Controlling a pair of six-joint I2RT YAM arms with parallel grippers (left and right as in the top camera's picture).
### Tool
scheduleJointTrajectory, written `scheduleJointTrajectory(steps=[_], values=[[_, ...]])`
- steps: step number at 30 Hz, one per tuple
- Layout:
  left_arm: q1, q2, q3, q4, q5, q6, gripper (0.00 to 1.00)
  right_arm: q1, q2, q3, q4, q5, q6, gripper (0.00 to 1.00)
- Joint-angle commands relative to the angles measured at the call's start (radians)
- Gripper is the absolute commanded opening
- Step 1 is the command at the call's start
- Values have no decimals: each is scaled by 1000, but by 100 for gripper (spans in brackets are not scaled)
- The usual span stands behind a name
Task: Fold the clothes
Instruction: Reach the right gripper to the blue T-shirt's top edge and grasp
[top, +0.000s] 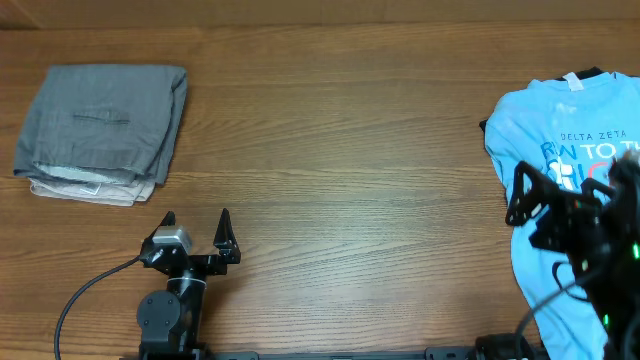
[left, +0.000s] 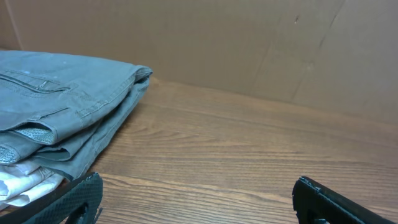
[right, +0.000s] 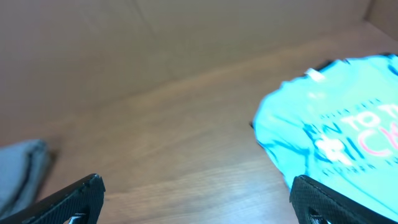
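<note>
My right gripper is open and the shirt's sleeve lies farther out than its fingers, so it will next go outward and down onto the sleeve's edge by the black tip (top: 491, 128) (right: 257, 124).
The light blue T-shirt (top: 565, 130) lies crumpled at the table's right edge, with white and coral lettering and a white neck label at its top. It also shows blurred in the right wrist view (right: 329, 124). My right gripper (top: 560, 192) hovers over the shirt's left part, open and empty; in the right wrist view (right: 196, 193) bare wood lies between its fingers and the shirt is beside the right finger. My left gripper (top: 197, 228) is open and empty near the front left, far from the shirt; it also shows in the left wrist view (left: 198, 193).
A folded grey garment stack (top: 100, 130) on a white one lies at the back left, seen close in the left wrist view (left: 62, 106). The wooden table (top: 350, 130) is backed by a cardboard wall (left: 249, 37). A black cable (top: 85, 290) runs from the left arm.
</note>
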Motion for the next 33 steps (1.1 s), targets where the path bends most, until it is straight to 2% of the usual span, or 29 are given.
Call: scheduleJointTrajectory(steps=[1, 10, 19, 33], values=[[-6, -11, -5, 1, -13, -6, 100, 5, 113, 95, -37, 66, -50, 100], [-6, -11, -5, 1, -13, -6, 100, -28, 348, 134, -67, 165, -204, 100], [-6, -11, -5, 1, -13, -6, 100, -191, 540, 132, -80, 158, -201, 100], [-6, -11, -5, 1, -13, -6, 100, -218, 634, 131, -38, 119, -198, 100]])
